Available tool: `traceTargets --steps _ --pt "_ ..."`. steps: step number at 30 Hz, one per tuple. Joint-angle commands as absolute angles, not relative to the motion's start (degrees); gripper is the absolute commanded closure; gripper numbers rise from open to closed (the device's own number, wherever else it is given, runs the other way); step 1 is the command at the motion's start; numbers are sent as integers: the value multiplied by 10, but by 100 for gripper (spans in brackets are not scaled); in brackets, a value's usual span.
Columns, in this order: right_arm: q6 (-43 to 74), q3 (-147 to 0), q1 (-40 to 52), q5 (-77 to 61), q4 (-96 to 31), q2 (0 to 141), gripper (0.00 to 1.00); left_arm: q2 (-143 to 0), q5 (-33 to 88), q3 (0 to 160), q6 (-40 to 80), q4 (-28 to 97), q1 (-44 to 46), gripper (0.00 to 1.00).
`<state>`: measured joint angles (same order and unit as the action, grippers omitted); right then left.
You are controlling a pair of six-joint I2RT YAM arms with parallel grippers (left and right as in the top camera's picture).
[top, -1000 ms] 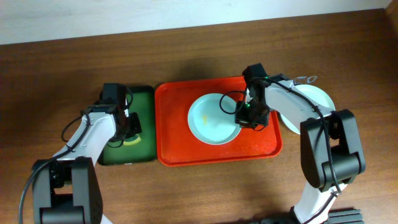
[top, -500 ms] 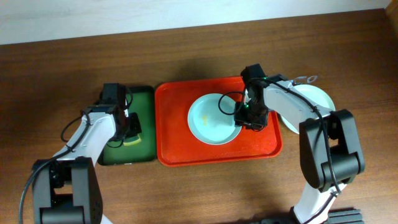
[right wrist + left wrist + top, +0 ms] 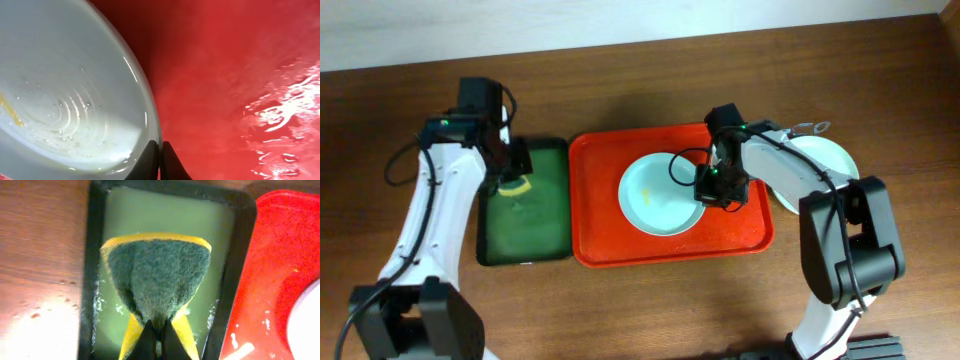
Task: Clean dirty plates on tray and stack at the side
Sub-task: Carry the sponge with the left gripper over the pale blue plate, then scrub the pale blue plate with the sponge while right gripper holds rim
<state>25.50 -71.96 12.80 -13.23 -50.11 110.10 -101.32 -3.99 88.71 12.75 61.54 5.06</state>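
I will next wipe the smeared plate with my left gripper, then return and lower the sponge [image 3: 521,185] to the bottom of the green tray and release it, since the bottom of that tray is below the gripper.
A pale mint-blue plate [image 3: 658,193] with a faint yellow smear lies on the red tray [image 3: 605,235]. My right gripper [image 3: 712,190] is shut on its right rim. In the right wrist view the fingertips pinch the rim of the plate [image 3: 65,90] at the gripper [image 3: 160,150], over the wet tray [image 3: 225,75]. My left gripper [image 3: 513,172] hangs above the dark green tray [image 3: 535,225], shut on a green-and-yellow sponge [image 3: 521,185]. The left wrist view shows the sponge [image 3: 157,275] dangling from the gripper [image 3: 157,332].
A white plate [image 3: 828,158] sits on the wooden table right of the red tray, partly hidden by my right arm. The green tray [image 3: 220,255] is wet and lies directly left of the red tray [image 3: 280,255].
My left arm has lifted the sponge off the green tray and swung toward the far side. Both grippers stayed shut. The plate shifted slightly left.
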Motion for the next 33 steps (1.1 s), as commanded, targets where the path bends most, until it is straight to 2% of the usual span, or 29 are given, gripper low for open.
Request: traceTargets --steps 1,2,3,4,5,7,16,21,33 --pt "253 -715 174 -135 -489 1100 88 -1002 -59 907 93 635 70 100" --pt "253 -715 183 -133 -480 1100 80 -1002 -59 907 93 636 75 100" --pt "253 -715 190 -133 -467 1100 61 -1002 -60 907 93 635 79 100" --pt "253 -715 191 -133 -455 1100 53 -1002 -63 907 92 636 83 100" --pt "253 -715 191 -133 -449 1100 53 -1002 -65 907 91 638 86 100" --pt "253 -715 191 -133 -449 1100 94 -1002 -65 907 91 643 95 100" --pt "260 -715 203 -183 -443 1100 96 -1010 -21 906 126 634 191 100" --pt "260 -715 203 -189 -441 1100 96 -1073 -10 906 158 604 257 100" --pt "260 -715 202 -189 -440 1100 96 -1212 -6 903 174 547 279 100"
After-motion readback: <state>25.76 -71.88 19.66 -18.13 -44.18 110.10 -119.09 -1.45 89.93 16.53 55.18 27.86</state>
